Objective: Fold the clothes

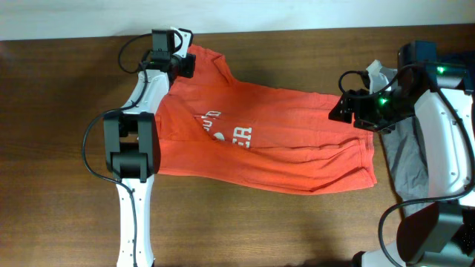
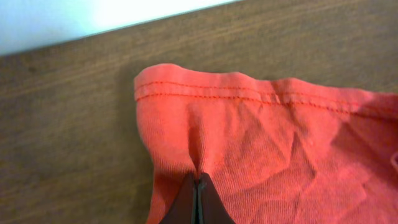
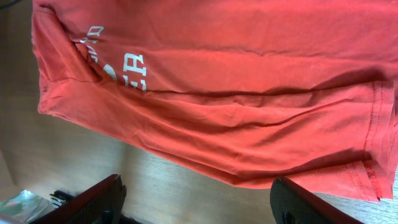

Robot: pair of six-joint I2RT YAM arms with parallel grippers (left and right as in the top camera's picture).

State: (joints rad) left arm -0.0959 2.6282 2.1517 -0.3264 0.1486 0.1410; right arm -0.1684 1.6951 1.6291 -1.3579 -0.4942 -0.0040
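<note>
My right gripper will next move outward and down onto the shirt's far corner by the grey garment, as my left gripper already pinches the far corner opposite.
The orange-red T-shirt lies folded lengthwise across the table, with part of its white print showing. My left gripper is at the shirt's far left corner; in the left wrist view its fingers are shut on a pinch of the fabric just behind the stitched hem. My right gripper hovers over the shirt's right end. In the right wrist view its fingers are wide open and empty above bare table, with the shirt just beyond them.
A grey garment and a white crumpled thing lie at the right edge under my right arm. The brown wooden table ends at a white strip along the far edge.
</note>
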